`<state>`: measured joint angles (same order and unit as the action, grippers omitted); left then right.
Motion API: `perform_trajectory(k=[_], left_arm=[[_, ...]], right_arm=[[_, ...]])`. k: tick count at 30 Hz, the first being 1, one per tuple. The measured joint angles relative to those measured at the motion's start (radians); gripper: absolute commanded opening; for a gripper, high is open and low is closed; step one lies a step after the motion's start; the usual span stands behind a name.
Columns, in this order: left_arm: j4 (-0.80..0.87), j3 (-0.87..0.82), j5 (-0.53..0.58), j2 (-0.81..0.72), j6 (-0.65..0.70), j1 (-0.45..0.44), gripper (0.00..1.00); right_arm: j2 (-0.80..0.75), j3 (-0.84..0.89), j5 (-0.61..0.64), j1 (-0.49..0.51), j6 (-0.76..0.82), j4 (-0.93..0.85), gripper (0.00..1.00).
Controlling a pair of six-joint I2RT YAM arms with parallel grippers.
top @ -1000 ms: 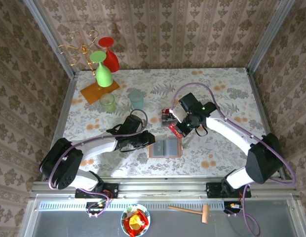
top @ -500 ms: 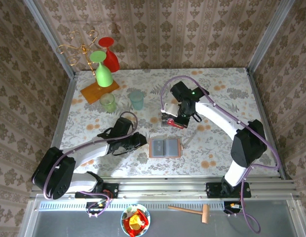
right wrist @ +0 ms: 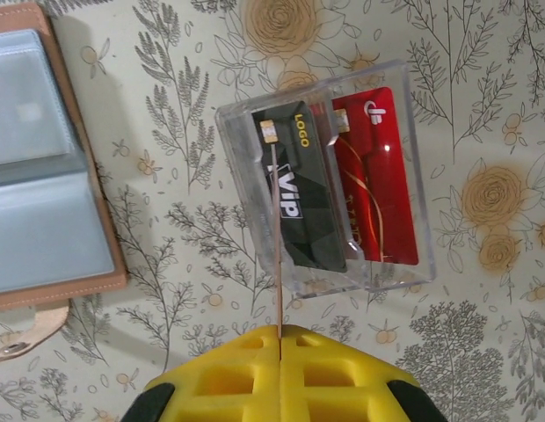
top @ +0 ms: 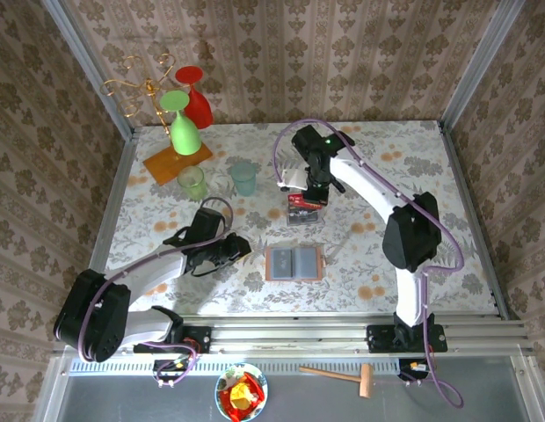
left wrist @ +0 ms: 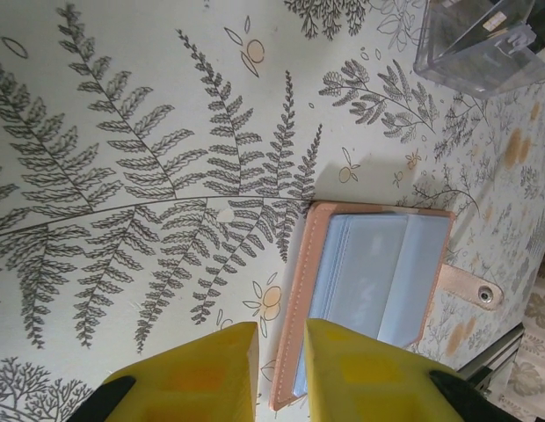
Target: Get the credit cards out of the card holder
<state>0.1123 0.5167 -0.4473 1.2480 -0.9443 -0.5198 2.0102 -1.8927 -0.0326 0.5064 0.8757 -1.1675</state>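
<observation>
I will next move my right gripper outward and down to release the thin card over the red card, because that section of the tray is below and outward of the gripper.
The salmon card holder lies open and flat on the table, its grey-blue pockets facing up. My left gripper hovers just off its left edge, jaws narrowly open with nothing between them. My right gripper is shut on a thin credit card seen edge-on. It holds the card above the clear plastic tray, behind the holder. In the tray lie a black credit card and a red one.
At the back left stands a glass rack with an orange base. It carries a green wine glass and a red one. A small green glass and a teal glass stand near it. Patterned walls enclose the table.
My right arm has swung back and left from beside the holder to above the tray, carrying the card. My left gripper has drawn back leftward, away from the holder.
</observation>
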Motion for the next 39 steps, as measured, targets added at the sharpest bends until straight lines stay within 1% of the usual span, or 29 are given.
perform_trajectory(k=[9,16,21,31,32,37,39], left_arm=[[0.024,0.001,-0.009,0.033,0.012,0.029,0.22],[0.031,0.021,-0.013,0.08,0.017,0.031,0.22],[0.03,0.03,-0.013,0.091,0.018,0.031,0.22],[0.031,0.031,-0.016,0.097,0.018,0.032,0.22],[0.031,0.031,-0.016,0.097,0.018,0.032,0.22],[0.031,0.031,-0.016,0.097,0.018,0.032,0.22],[0.031,0.031,-0.016,0.097,0.018,0.032,0.22]], right_arm=[[0.151,-0.197,-0.001,-0.026,0.06,-0.066,0.0],[0.245,-0.335,-0.003,-0.04,0.097,-0.118,0.0],[0.275,-0.384,-0.016,-0.042,0.119,-0.144,0.0],[0.331,-0.393,-0.039,-0.042,0.125,-0.17,0.0],[0.333,-0.393,-0.042,-0.043,0.125,-0.172,0.01],[0.336,-0.393,-0.046,-0.045,0.123,-0.177,0.15],[0.336,-0.393,-0.044,-0.046,0.12,-0.176,0.18]])
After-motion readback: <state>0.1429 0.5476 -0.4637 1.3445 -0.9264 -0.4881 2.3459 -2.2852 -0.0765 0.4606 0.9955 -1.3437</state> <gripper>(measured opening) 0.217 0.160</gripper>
